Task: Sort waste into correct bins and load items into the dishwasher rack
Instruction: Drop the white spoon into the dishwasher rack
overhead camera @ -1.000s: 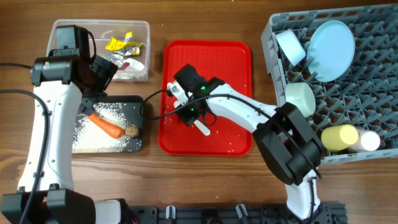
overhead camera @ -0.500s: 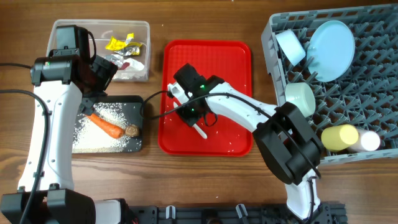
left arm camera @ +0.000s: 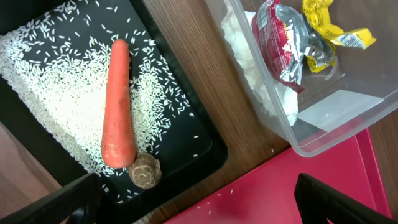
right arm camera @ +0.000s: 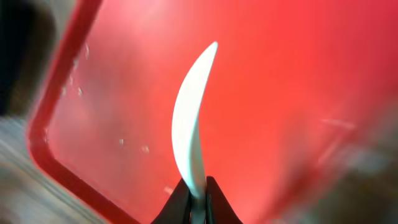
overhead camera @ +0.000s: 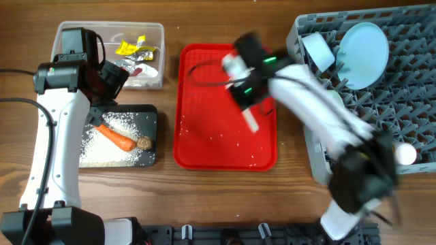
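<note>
My right gripper swings over the rack's side farthest from the tray (overhead camera: 425,137) next and releases the spoon (overhead camera: 251,122), since that side lies to its right in the overhead view.
My right gripper (right arm camera: 198,194) is shut on the handle end of the white spoon (right arm camera: 189,118), which hangs above the red tray (right arm camera: 298,93). Overhead, the right gripper (overhead camera: 246,101) and spoon (overhead camera: 251,122) are motion-blurred over the tray's right part, beside the grey dishwasher rack (overhead camera: 402,102). The rack holds a blue plate (overhead camera: 361,44) and a blue bowl (overhead camera: 319,49). My left gripper (left arm camera: 199,211) is open and empty near the black tray (left arm camera: 205,149), which holds the carrot (left arm camera: 118,106), brown lump (left arm camera: 145,171) and rice (left arm camera: 50,74). The clear tub (left arm camera: 323,134) holds red (left arm camera: 283,43) and yellow (left arm camera: 329,28) wrappers and white paper (left arm camera: 249,56).
A few rice grains lie on the red tray (overhead camera: 204,82). The black tray (overhead camera: 146,112) and clear tub (overhead camera: 112,27) sit left of it under the left arm. A pale cup (overhead camera: 406,155) lies at the rack's front edge. The blurred right arm crosses the rack's left side.
The right gripper closed on the spoon, lifted it off the red tray's middle and swung right and back toward the rack. The left arm has stayed still.
</note>
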Available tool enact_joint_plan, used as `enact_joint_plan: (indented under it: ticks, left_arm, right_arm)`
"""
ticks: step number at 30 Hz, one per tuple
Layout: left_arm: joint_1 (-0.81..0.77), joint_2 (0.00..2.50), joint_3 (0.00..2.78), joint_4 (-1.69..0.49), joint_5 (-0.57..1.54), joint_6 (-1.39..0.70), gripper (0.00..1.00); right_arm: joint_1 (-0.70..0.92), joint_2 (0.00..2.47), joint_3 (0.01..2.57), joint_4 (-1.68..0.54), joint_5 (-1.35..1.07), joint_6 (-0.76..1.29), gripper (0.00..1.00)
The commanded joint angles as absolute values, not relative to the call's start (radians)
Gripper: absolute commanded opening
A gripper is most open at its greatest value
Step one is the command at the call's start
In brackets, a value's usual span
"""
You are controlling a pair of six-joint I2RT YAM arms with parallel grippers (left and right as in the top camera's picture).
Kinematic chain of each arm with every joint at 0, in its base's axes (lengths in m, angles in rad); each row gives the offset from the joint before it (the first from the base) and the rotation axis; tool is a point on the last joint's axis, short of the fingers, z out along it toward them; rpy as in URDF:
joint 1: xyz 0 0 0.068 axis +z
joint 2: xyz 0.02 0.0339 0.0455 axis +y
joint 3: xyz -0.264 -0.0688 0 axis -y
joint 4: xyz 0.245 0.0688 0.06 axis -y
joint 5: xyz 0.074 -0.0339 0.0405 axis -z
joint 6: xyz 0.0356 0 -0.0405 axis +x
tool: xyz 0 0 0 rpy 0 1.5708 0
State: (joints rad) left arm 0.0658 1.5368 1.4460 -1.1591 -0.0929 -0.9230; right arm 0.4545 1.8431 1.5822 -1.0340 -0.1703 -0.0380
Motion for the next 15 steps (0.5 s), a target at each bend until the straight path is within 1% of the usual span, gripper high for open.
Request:
enact_joint_plan:
  ticks: [1, 3, 4, 8, 11, 13, 15]
  left_arm:
    - [0.070, 1.539, 1.440, -1.159, -0.110, -0.936, 1.00]
    - [0.070, 1.539, 1.440, -1.159, -0.110, -0.936, 1.00]
    - [0.070, 1.539, 1.440, -1.159, -0.110, -0.936, 1.00]
    - [0.070, 1.539, 1.440, -1.159, -0.110, -0.936, 1.00]
    - [0.070, 1.539, 1.440, -1.159, -0.110, -0.936, 1.00]
    - [0.070, 1.539, 1.440, -1.159, -0.110, -0.936, 1.00]
    - [0.070, 1.539, 1.440, -1.159, -0.110, -0.936, 1.00]
  right_arm:
    - [0.274, 1.612, 1.623, -1.094, -0.099, 0.012, 0.04]
    - [0.128, 1.531, 1.623, -1.123, -0.075, 0.131, 0.04]
    - [0.022, 1.501, 1.623, -1.139, -0.026, 0.245, 0.04]
    - [-0.270, 1.502, 1.620, -1.160, 0.031, 0.475, 0.04]
    - [-0.476, 1.515, 1.608, -1.148, 0.031, 0.570, 0.04]
    - [-0.591, 1.517, 1.594, -1.144, 0.083, 0.654, 0.04]
    - [-0.666, 1.517, 1.559, -1.097, 0.107, 0.658, 0.04]
